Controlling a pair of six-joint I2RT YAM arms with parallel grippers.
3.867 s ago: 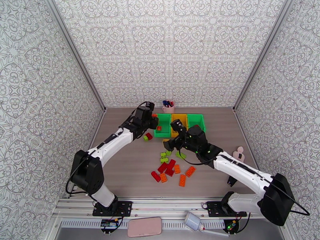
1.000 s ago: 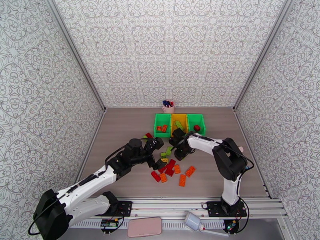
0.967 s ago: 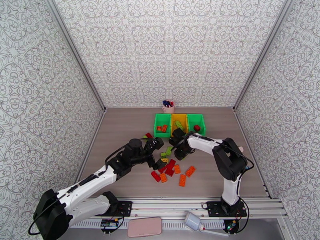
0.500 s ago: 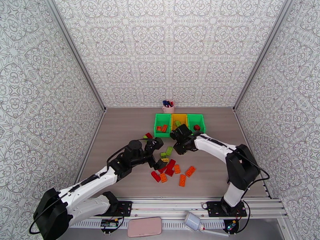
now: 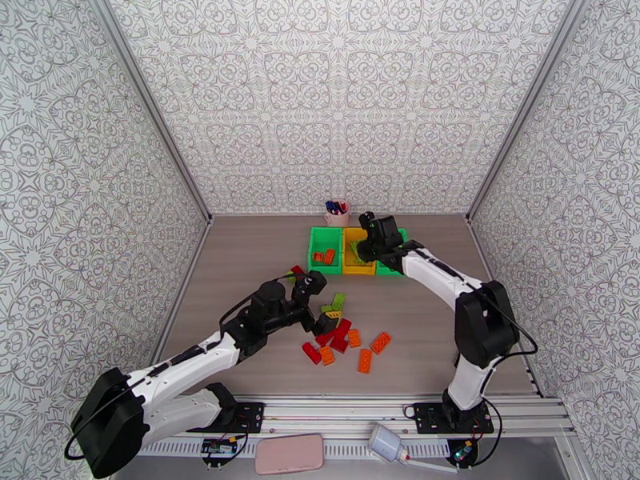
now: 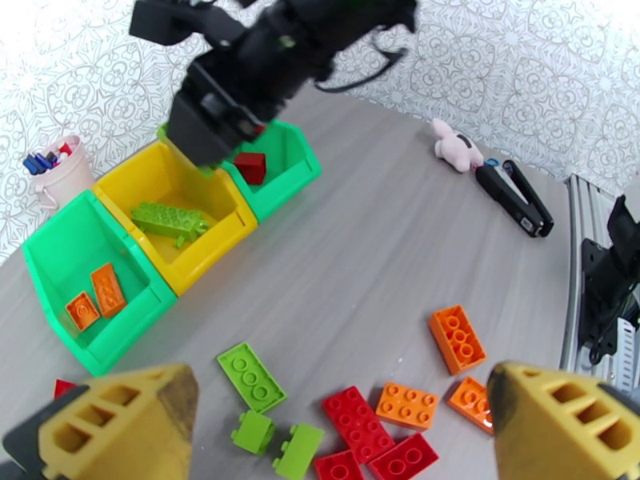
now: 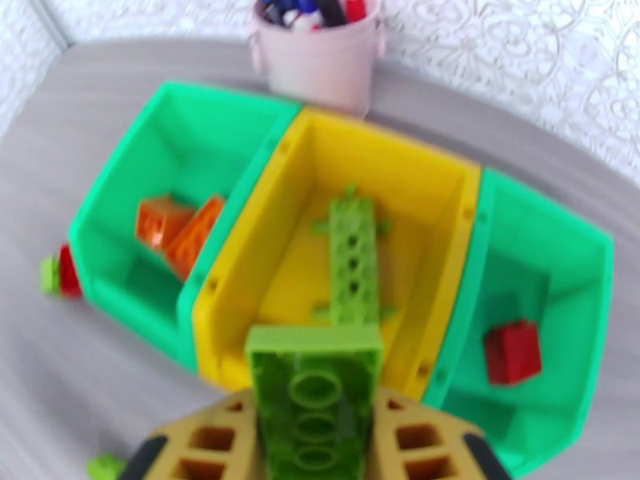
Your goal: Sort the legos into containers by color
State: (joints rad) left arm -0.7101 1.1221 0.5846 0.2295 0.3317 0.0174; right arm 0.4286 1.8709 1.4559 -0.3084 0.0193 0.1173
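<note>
I will reach my right gripper outward next, over the yellow container's bottom beside the matching long green lego, and release the light green lego there, since that bottom lies outward.
My right gripper (image 7: 314,430) is shut on a light green lego (image 7: 314,386) and hangs over the near edge of the yellow container (image 7: 448,258); in the top view the right gripper (image 5: 362,251) is above that yellow container (image 5: 358,268). A long green lego (image 7: 353,254) lies inside it. The left green container (image 7: 104,226) holds two orange legos (image 7: 172,226), and the right green container (image 7: 560,330) holds a red one (image 7: 512,351). My left gripper (image 6: 336,426) is open just above the loose pile of red (image 6: 358,418), orange (image 6: 456,338) and green legos (image 6: 250,376).
A pink pen cup (image 7: 316,50) stands behind the containers. A pink plush toy (image 6: 452,146) and a black tool (image 6: 516,198) lie on the table's right side. A red and green lego pair (image 5: 296,272) sits left of the bins.
My right gripper closed on a green lego at the pile, lifted it and carried it back over the yellow container. The left gripper moved from the bins to over the pile and is open.
</note>
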